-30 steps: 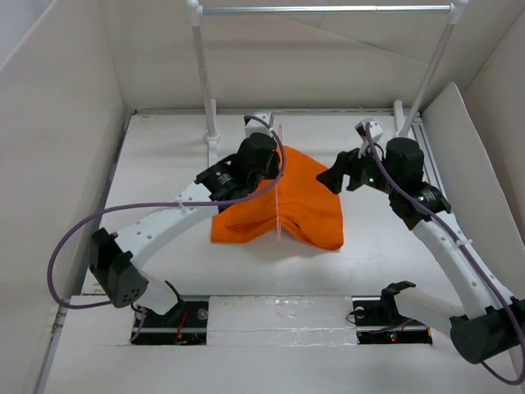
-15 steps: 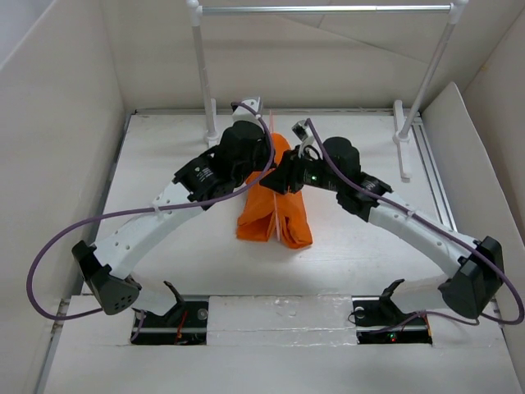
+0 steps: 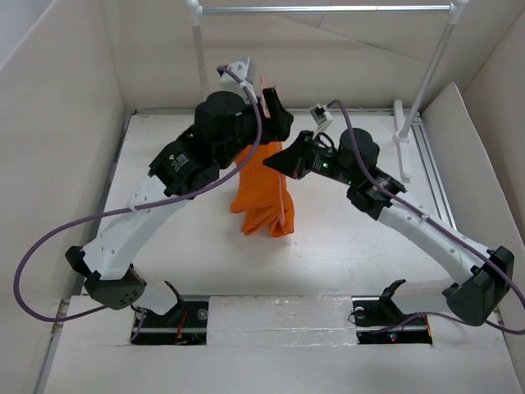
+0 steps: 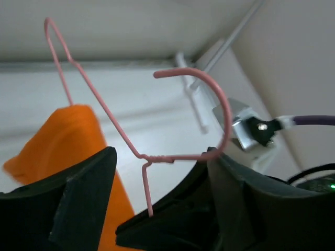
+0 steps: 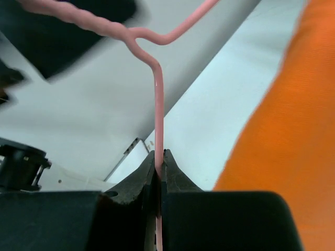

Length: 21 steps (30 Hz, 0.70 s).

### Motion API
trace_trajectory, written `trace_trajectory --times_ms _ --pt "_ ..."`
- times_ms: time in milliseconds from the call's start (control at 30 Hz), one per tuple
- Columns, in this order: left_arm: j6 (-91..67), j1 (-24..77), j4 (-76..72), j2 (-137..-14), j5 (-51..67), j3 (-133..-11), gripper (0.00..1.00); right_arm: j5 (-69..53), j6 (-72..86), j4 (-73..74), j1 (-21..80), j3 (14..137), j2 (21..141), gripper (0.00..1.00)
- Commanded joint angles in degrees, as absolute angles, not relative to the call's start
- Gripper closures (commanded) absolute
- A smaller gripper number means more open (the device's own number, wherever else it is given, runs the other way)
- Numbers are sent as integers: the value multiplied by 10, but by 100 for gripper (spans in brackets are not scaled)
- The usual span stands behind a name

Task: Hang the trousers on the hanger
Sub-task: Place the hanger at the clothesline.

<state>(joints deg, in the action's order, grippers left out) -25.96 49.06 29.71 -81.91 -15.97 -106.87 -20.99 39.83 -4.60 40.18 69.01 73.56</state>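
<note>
The trousers drape the hanger. My right gripper will move outward and to the right in the top view, to hang the hanger's hook on the silver bar's end (image 3: 440, 9).
The orange trousers (image 3: 261, 195) hang in a narrow fold over the hanger, above the table's middle. The thin pink wire hanger (image 4: 157, 157) shows its twisted neck and hook between the wide-apart fingers of my left gripper (image 4: 157, 209), which is open. The hook's stem runs against the tip of the right-hand finger (image 4: 235, 193). My left gripper (image 3: 275, 119) sits high at the back, above the cloth. My right gripper (image 3: 285, 162) is beside the trousers' top. In the right wrist view it (image 5: 160, 170) is shut on the hanger's wire (image 5: 157, 104), with the trousers (image 5: 282, 136) to the right.
A silver rail (image 3: 328, 9) on two white posts (image 3: 198, 66) spans the back of the table. The right post's foot (image 3: 402, 156) stands just behind the right arm. White walls (image 3: 57, 123) enclose the table on the left, back and right.
Both arms rose and moved toward the back, lifting the trousers into a narrower hanging fold. The left gripper opened off the hanger. The right gripper shut on the hanger's wire.
</note>
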Motion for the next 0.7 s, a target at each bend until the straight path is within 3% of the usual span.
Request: trace_trajectory --times_ms 0,67,100,133,400,667 --pt "-248 471 218 -803 -142 -1164 33 -232 372 -72 355 802 717 100" --pt "-248 461 236 -814 -125 -1214 21 -277 372 -54 302 843 729 100" --pt "-244 461 238 -813 -127 -1223 21 -277 374 -54 282 855 731 100" --pt "-239 461 237 -811 -137 -1223 12 -292 374 -45 263 870 736 100" --pt "-264 456 214 -726 -149 -1044 8 -361 394 -7 79 975 822 100" --pt "-290 456 213 -675 -149 -912 8 -371 407 11 -3 1059 897 100"
